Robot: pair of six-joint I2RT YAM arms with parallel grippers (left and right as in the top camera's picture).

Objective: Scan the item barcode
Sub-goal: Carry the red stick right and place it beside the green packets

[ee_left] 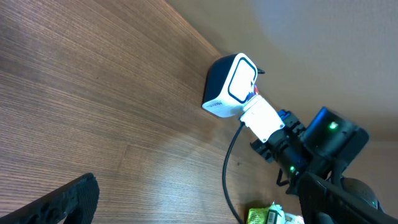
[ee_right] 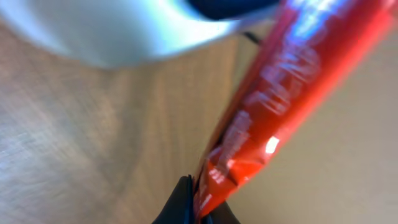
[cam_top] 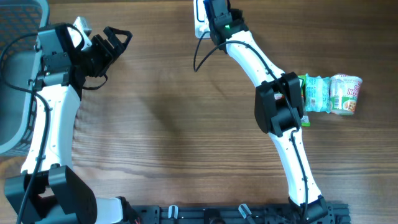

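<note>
The bare tabletop beside the green packets is below and back of my right gripper. My right gripper should move back and down and release the packet there.
My right gripper (ee_right: pixel 198 208) is shut on the bottom edge of a red glossy packet (ee_right: pixel 273 93), the item, which stands up between its jaws. The packet is held close to the barcode scanner (ee_left: pixel 231 87), a white-faced, dark-bodied box at the table's far edge (cam_top: pixel 200 18); it shows as a blurred white shape (ee_right: pixel 124 31) in the right wrist view. From overhead the right gripper (cam_top: pixel 216 15) covers the packet. No barcode shows on the packet. My left gripper (cam_top: pixel 115 45) hangs open and empty at the far left; two dark fingertips (ee_left: pixel 62 199) show in the left wrist view.
A row of green packets and a cup of noodles (cam_top: pixel 329 94) lies at the right, beside the right arm's elbow. A green packet (ee_left: pixel 264 216) shows in the left wrist view. The right arm's black cable (cam_top: pixel 200 57) loops over the table. A grey basket (cam_top: pixel 12 74) stands at the left edge.
</note>
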